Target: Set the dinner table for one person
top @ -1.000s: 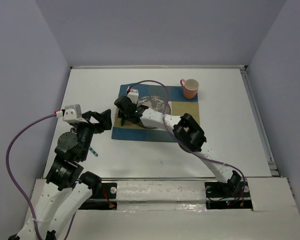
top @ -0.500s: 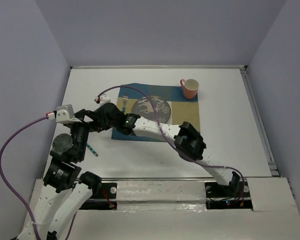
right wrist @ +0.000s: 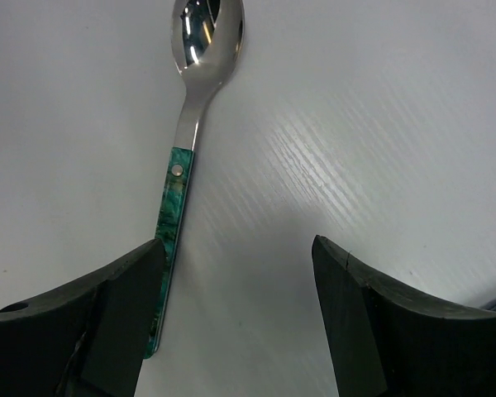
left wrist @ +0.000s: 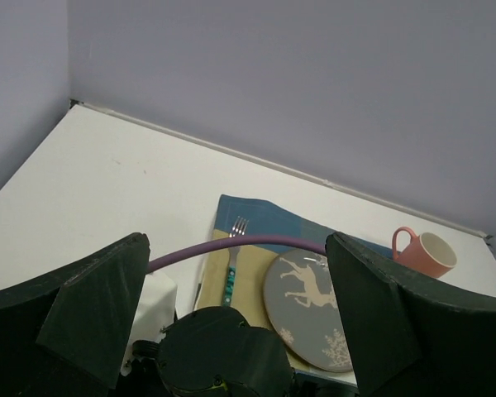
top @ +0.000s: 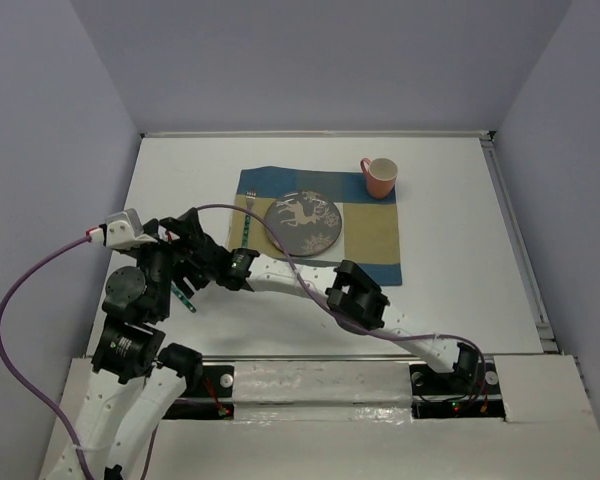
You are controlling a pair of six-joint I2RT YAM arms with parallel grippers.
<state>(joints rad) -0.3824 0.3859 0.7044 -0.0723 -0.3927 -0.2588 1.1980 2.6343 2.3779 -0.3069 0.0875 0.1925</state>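
Observation:
The right gripper moves down and back next, toward the left in the wrist view, onto the spoon's green handle (top: pixel 183 297) (right wrist: pixel 169 231), because the handle lies beneath one fingertip.
On the white dinner table (top: pixel 450 270) lies a blue and tan checked placemat (top: pixel 375 235) with a grey deer plate (top: pixel 302 222) and a green-handled fork (top: pixel 246 228) left of the plate. An orange mug (top: pixel 379 177) stands at the mat's far right corner. A green-handled spoon (top: pixel 184 298) lies on the bare table left of the mat. My right gripper (top: pixel 202 272) is open and empty just above the spoon (right wrist: pixel 182 157), whose handle end is by the left finger (right wrist: pixel 107 322). My left gripper (top: pixel 187 232) is open and empty, close beside the right wrist.
The right arm stretches across the table's front from its elbow (top: pixel 356 295) to the left side, with a purple cable (top: pixel 270 232) looping over the mat. A metal rail (top: pixel 508 215) runs along the table's right edge. Grey walls enclose the table.
My right gripper has left the fork on the placemat and swung left and nearer, off the mat, to above the spoon. The left arm shifted slightly left.

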